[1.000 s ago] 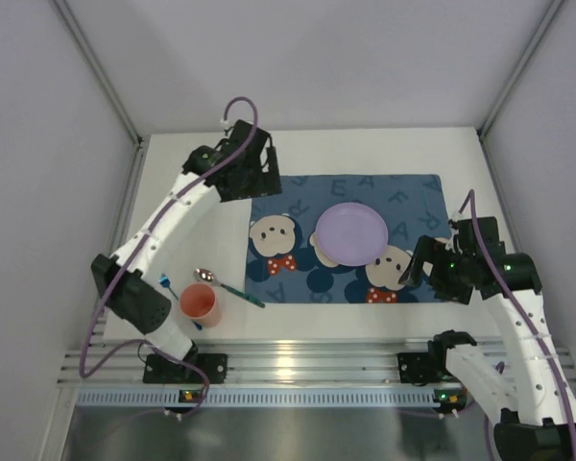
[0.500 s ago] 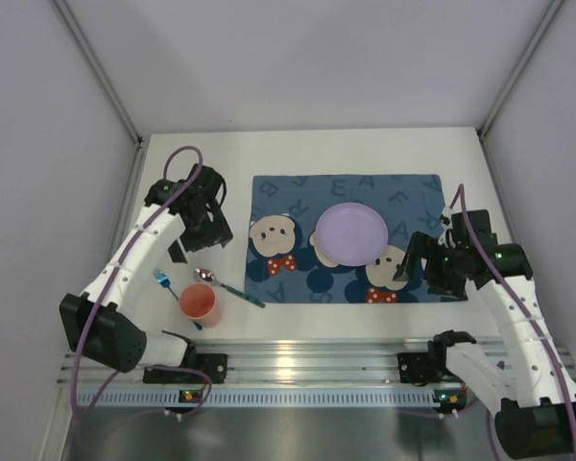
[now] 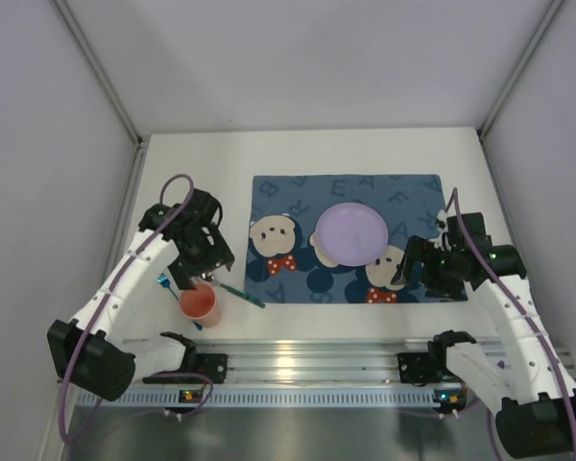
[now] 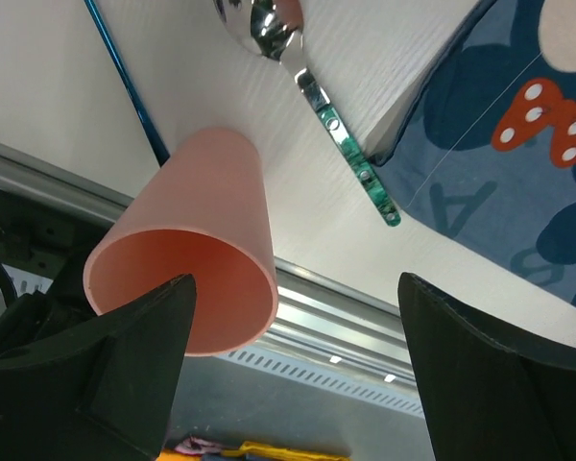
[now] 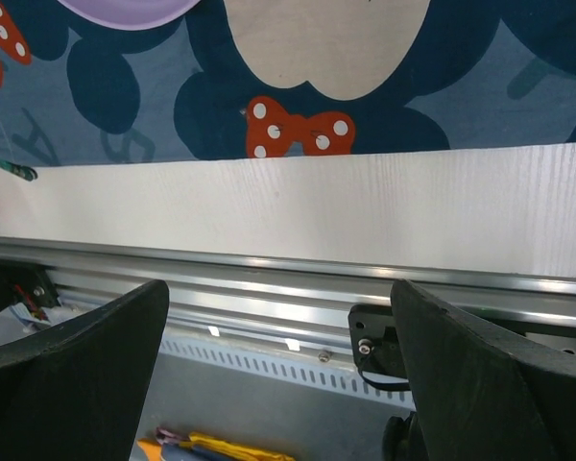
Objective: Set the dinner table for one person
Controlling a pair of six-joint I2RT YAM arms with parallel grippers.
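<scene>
The pink cup stands upright and its top is open. I will lower my left gripper over the cup's rim facing the spoon's handle [image 3: 216, 301] [image 4: 272, 291], with one finger inside, and close it.
The white dinner table [image 3: 192, 173] holds a blue mouse-print placemat [image 3: 346, 197] with a purple plate [image 3: 351, 233] on it. A pink cup [image 3: 199, 303] stands upright left of the mat near the front edge. A spoon with a green handle [image 3: 238, 291] and a blue-handled utensil [image 3: 163, 281] lie beside it. My left gripper [image 3: 200, 272] is open and empty, hovering over the spoon and cup. In the left wrist view the cup [image 4: 187, 279] sits by the left finger [image 4: 106, 384]. My right gripper [image 3: 410, 264] is open and empty above the mat's front right part.
A metal rail [image 3: 298, 360] runs along the table's near edge, with both arm bases on it. Grey walls close in the far side and both flanks. The right wrist view shows the mat's front edge [image 5: 365, 96] and bare white table [image 5: 365, 202].
My left arm swung from the mat's far left corner toward the front and now hangs over the spoon and cup. My right arm shifted only slightly.
</scene>
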